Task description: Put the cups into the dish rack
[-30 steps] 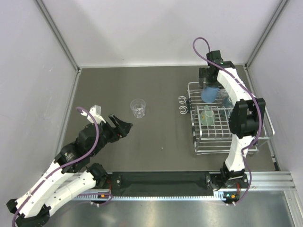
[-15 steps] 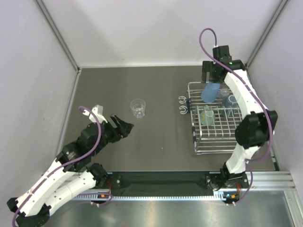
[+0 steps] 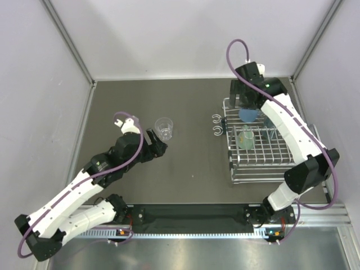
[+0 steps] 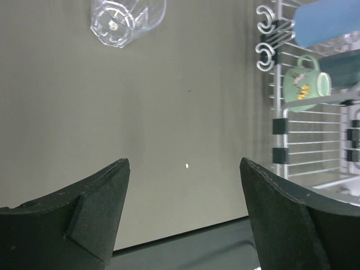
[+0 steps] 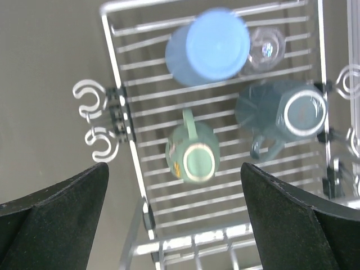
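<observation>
My left gripper moves outward and down to the tumbler's rim on the side away (image 4: pixel 100 5) from the rack next, because the tumbler stands beyond my open fingers.
A clear tumbler (image 3: pixel 163 128) (image 4: pixel 126 19) stands on the grey table, left of the dish rack (image 3: pixel 261 169) (image 4: pixel 315 146) (image 5: pixel 135 163). My left gripper (image 3: pixel 158 145) (image 4: pixel 184 163) is open and empty, just short of the tumbler on its near side. In the rack are a blue tumbler (image 3: pixel 248 114) (image 5: pixel 211 45) (image 4: pixel 329 22), a small clear cup (image 5: pixel 265 48), a dark teal mug (image 5: pixel 284 112) and a mint-green mug (image 3: pixel 245 138) (image 5: pixel 194 154) (image 4: pixel 304 84). My right gripper (image 3: pixel 241 102) (image 5: pixel 174 166) hangs open and empty above the rack's far end.
Two curled hooks (image 3: pixel 215 125) (image 5: pixel 94 121) stick out from the rack's left side. The rack's near half (image 3: pixel 264 163) holds no cups. White walls close in the table on three sides, and the right arm (image 3: pixel 292 135) arches over the rack.
My left arm has reached forward, bringing its gripper close to the clear tumbler. The right gripper has risen and shifted left off the blue tumbler, which stays in the rack.
</observation>
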Robot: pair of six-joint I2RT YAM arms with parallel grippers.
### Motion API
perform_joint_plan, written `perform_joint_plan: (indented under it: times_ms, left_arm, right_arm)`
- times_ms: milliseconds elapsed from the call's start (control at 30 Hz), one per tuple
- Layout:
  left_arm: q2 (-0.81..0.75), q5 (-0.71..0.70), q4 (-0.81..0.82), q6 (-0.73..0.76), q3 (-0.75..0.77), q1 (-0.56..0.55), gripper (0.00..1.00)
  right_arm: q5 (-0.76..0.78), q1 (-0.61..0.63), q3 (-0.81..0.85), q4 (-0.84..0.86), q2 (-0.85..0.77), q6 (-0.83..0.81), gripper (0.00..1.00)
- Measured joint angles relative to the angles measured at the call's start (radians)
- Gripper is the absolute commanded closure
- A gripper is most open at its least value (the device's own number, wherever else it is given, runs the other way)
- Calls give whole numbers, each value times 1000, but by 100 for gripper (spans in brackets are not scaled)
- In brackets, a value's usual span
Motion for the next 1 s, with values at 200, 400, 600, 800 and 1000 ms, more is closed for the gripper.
perform_joint_plan:
  times_ms: [200,400,600,800,1000]
  left_arm:
    - [139,-72,-30,29,108,0,11]
    - [364,-189,-93,65,300,6,9]
    - [562,-209,-107,69,361,104,13]
    - [683,-158,-112,53,362,261,21]
    - [751,-115,-92,53,375,293,22]
  right_arm:
    - [23,59,-28,-63,-82,36,0]
    - [-16,104,-271,54,-483,27,0]
    - [-74,104,-302,83,-752,3,0]
    - [-117,105,-284,61,-767,-30,0]
    - [-121,105,-285,42,-792,-50,0]
